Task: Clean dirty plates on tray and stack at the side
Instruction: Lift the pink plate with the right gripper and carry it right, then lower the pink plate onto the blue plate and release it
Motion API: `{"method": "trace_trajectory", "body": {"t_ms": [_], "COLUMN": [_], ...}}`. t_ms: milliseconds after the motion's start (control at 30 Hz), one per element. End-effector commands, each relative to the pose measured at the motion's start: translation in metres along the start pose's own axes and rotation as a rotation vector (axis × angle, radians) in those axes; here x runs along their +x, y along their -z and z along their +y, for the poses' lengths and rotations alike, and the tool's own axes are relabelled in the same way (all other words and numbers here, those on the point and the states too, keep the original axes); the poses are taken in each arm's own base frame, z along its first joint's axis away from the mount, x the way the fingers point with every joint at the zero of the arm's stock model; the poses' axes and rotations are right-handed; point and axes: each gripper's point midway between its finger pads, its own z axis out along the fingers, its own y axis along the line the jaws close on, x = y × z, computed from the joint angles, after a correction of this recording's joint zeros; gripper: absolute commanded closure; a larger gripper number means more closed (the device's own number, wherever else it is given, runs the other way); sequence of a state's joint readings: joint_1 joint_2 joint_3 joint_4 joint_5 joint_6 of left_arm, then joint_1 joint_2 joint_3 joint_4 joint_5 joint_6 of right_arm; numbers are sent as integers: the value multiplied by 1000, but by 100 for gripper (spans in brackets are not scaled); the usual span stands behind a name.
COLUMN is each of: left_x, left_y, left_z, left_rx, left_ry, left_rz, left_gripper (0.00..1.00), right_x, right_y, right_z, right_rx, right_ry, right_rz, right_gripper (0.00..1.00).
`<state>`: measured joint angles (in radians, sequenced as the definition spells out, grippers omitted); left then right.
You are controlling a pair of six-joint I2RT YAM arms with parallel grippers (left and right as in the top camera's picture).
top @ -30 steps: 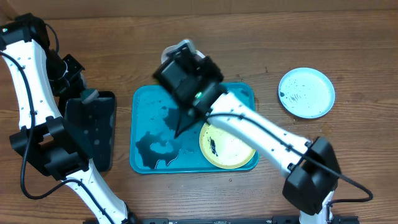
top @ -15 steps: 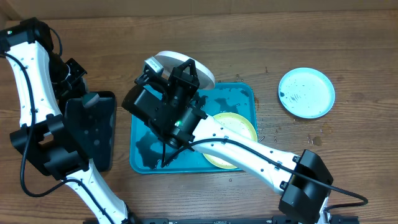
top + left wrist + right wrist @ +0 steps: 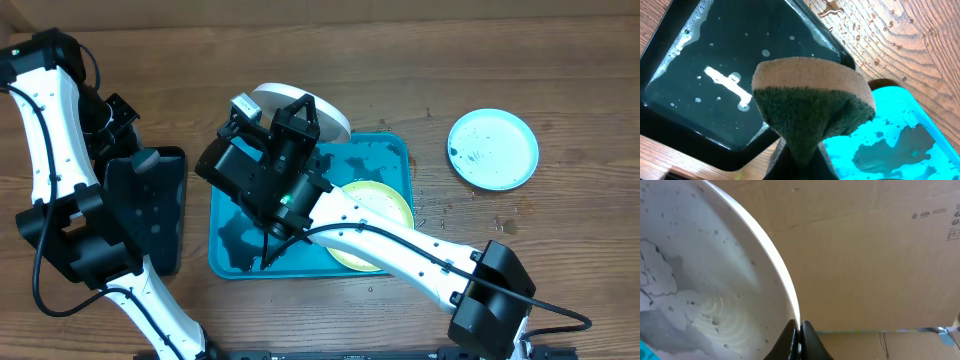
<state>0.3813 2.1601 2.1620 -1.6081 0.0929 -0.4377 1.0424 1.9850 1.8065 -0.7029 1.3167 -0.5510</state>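
The light blue plate [image 3: 492,149] lies set aside, below my right gripper and to its right in the overhead view. My right gripper will swing over it, go down and let go.
My right gripper [image 3: 297,128] is shut on the rim of the white plate [image 3: 305,104], holding it tilted above the turquoise tray's [image 3: 385,150] far edge. In the right wrist view the plate [image 3: 705,275] fills the left, wet and speckled, its edge pinched by the gripper [image 3: 800,330]. The yellow-green rimmed plate [image 3: 378,212] lies in the tray, partly under my right arm. On the bare table to the right rests the light blue plate [image 3: 492,149], which has black specks. My left gripper [image 3: 802,162] is shut on a green and tan sponge [image 3: 812,100].
A black tray [image 3: 150,215] with water in it sits left of the turquoise tray [image 3: 890,145]; in the left wrist view the black tray's rim [image 3: 690,145] lies below the sponge. The sponge [image 3: 147,157] hangs over its far end. Water drops dot the wood.
My right arm swung left over the turquoise tray and tipped the white plate up into fuller view; for the last half second it has been nearly still. The left arm has not moved.
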Motion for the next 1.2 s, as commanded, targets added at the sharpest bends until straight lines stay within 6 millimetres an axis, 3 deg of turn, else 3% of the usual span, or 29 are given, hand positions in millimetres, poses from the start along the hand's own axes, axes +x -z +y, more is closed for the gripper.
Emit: {"method": "trace_trajectory", "body": {"t_ms": [0, 267, 467, 567, 733, 900, 1000, 1167], "left_x": [1, 0, 0, 0, -1, -1, -1, -2], "left_y": [10, 10, 10, 10, 10, 10, 10, 10], "left_z": [1, 0, 0, 0, 0, -1, -1, -1], "left_rx": [-1, 2, 2, 2, 3, 3, 3, 5], "left_ry": [-20, -21, -21, -21, -21, -22, -23, -23], "left_rz": [-31, -37, -37, -37, -40, -40, -40, -44], "left_gripper": [96, 96, 96, 96, 96, 96, 96, 96], "right_x": [-3, -6, 1, 14, 62, 117, 178, 277], "right_y": [7, -4, -29, -44, -97, -143, -170, -186], "right_z": [-25, -10, 40, 64, 57, 28, 10, -5], "right_rx": [28, -80, -433, -658, -907, -1109, -1119, -1022], "right_ry": [-69, -224, -402, -482, -842, -1157, -1293, -1429], "right_rz": [-9, -33, -8, 56, 271, 405, 528, 770], "right_gripper": [96, 96, 96, 96, 96, 96, 96, 96]}}
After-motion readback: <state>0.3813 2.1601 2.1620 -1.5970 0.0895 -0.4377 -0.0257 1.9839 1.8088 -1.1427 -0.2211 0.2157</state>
